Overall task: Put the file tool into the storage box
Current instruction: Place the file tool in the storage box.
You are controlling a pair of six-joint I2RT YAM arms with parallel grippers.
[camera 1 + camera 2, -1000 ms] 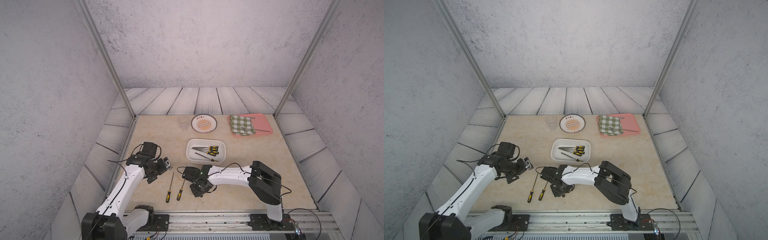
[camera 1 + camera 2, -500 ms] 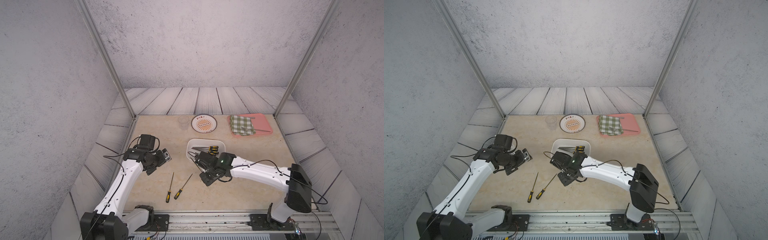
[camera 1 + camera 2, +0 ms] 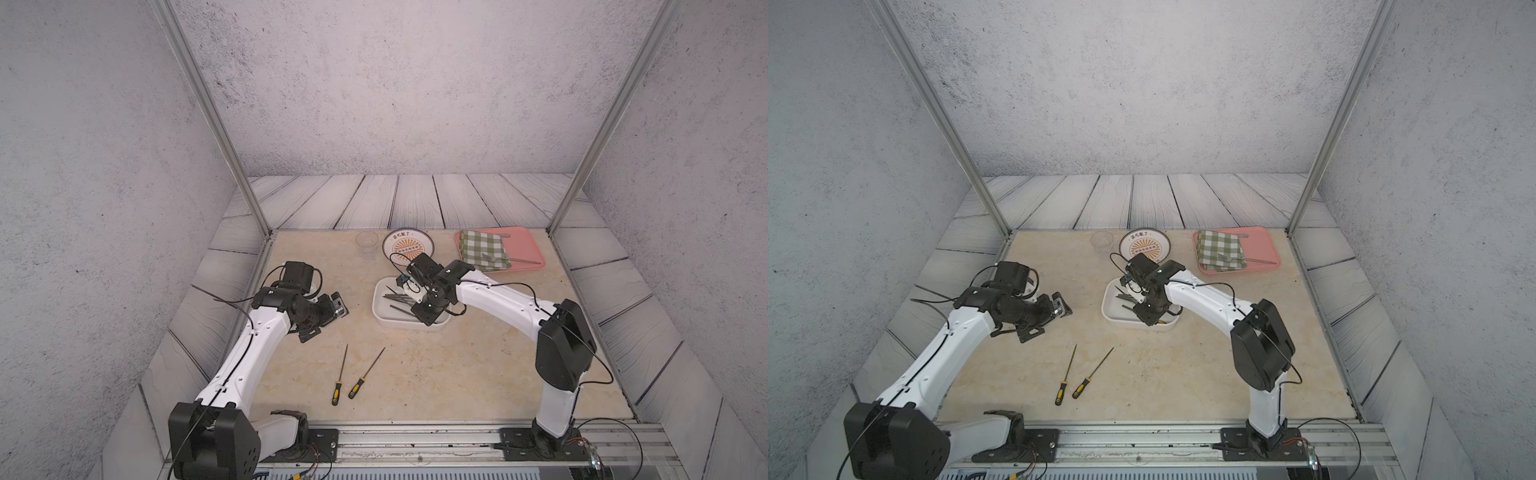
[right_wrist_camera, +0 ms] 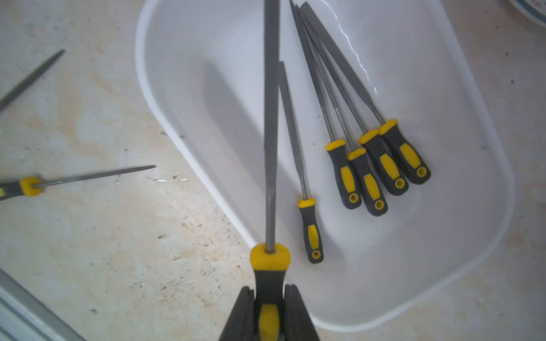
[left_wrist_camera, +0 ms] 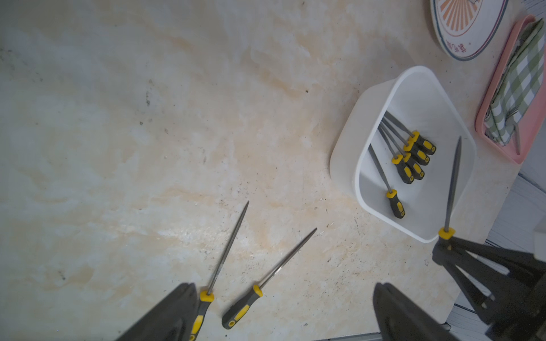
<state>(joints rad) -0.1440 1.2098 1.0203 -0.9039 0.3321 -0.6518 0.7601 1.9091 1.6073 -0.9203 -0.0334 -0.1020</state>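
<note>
The bare bottom of the storage box shows between the lone file and the heap of files, so the robot's right gripper next needs to go down past the box's rim to that gap.
My right gripper (image 4: 269, 290) is shut on the black-and-yellow handle of a file tool (image 4: 271, 118). The handle sits over the rim of the white storage box (image 4: 165, 103) and the grey blade reaches out above the inside. Several more files (image 4: 369, 153) lie in the box. In both top views the right gripper (image 3: 426, 313) hangs over the box (image 3: 380, 307) at mid-table. Two files (image 3: 341, 374) (image 3: 365, 374) lie on the table nearer the front. My left gripper (image 5: 285, 288) is open and holds nothing, raised left of the box (image 5: 348, 147).
At the back stand a clear cup (image 3: 367, 241), a round patterned plate (image 3: 409, 245) and a pink tray (image 3: 523, 245) with a green checked cloth (image 3: 484, 249) and a fork. A metal rail (image 3: 415, 440) runs along the front edge.
My right gripper has lifted a file from the table in front of the box and carried it back over the box. My left arm has risen slightly and moved toward the back of the table.
</note>
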